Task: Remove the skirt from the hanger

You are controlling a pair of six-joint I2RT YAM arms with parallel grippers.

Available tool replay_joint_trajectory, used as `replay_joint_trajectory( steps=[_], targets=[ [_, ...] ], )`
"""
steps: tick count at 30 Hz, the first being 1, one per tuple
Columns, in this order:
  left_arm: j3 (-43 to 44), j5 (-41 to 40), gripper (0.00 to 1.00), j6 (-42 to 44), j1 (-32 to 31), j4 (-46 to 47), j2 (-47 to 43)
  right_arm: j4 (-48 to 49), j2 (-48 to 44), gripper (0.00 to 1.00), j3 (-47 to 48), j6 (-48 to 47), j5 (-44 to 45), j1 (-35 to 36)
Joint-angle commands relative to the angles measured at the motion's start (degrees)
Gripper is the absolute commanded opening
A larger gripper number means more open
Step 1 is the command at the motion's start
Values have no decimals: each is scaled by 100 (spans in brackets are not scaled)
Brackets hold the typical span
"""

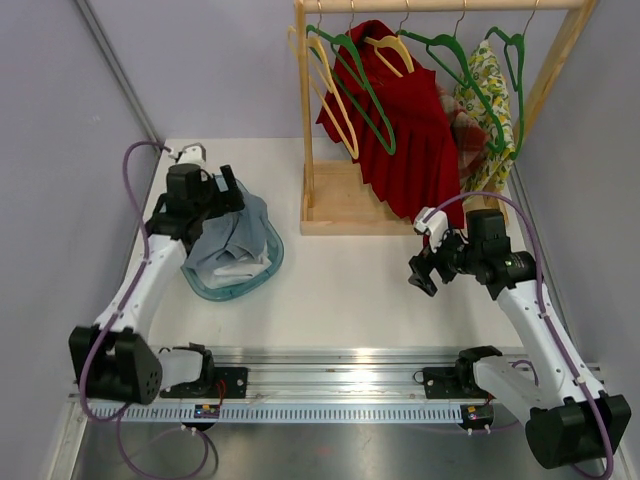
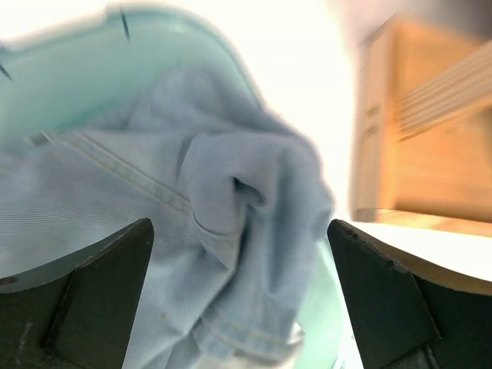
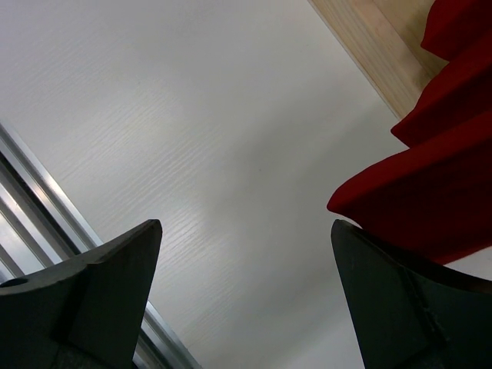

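The skirt's waist hangs high on the yellow hanger, well above the skirt's hem beside me, so my right gripper will go up and outward onto the skirt's near waist edge next.
A red pleated skirt (image 1: 405,130) hangs on a yellow hanger (image 1: 390,50) from the wooden rack's rail (image 1: 440,6). Its hem shows at the right of the right wrist view (image 3: 438,169). My right gripper (image 1: 422,272) is open and empty, low over the table just in front of and left of the skirt's hem. My left gripper (image 1: 228,192) is open and empty, hovering over light blue denim (image 2: 231,231) in a teal basket (image 1: 262,272).
The wooden rack's base (image 1: 345,205) stands at the back middle. Green hangers (image 1: 350,75) and another yellow hanger (image 1: 335,95) hang on the rail. A floral garment (image 1: 485,100) hangs at the right. Metal rail (image 1: 330,365) runs along the near edge.
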Motion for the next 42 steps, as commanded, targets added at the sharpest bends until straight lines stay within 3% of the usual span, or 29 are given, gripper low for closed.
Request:
replay_joint_trajectory(
  steps=[1, 7, 8, 12, 16, 21, 32, 38, 40, 42],
  targets=[
    [67, 223, 99, 428, 4, 252, -903, -258, -195, 100, 568, -226, -210, -38],
    [-899, 1241, 99, 815, -4, 787, -2397, -1383, 148, 99, 1858, -271, -745, -38],
    [-1266, 1783, 99, 867, -4, 1049, -2555, -1488, 270, 100, 2088, -122, -912, -38],
    [-2016, 2500, 99, 877, -31, 1544, -3363, -1779, 762, 99, 3379, 765, -861, -29],
    [-2211, 2343, 99, 1052, -171, 1317, -3716, -1692, 1334, 96, 5047, 1975, -413, -29],
    [-2237, 1850, 99, 1395, -540, 973, -3892, -954, 2238, 88, 6263, 2805, 658, -38],
    [-2167, 1867, 99, 1404, -593, 867, -3849, -637, 4514, 74, 8628, 2621, 1478, -38],
    [-2167, 1859, 99, 1422, -593, 850, -3866, -602, 5183, 59, 9139, 2446, 1477, -29],
    [-2167, 1859, 99, 1422, -593, 859, -3875, -637, 5298, 49, 9218, 2402, 1416, -38],
    [-2175, 1867, 99, 1422, -593, 859, -3875, -663, 5334, 30, 9253, 2375, 1328, -38]
  ],
)
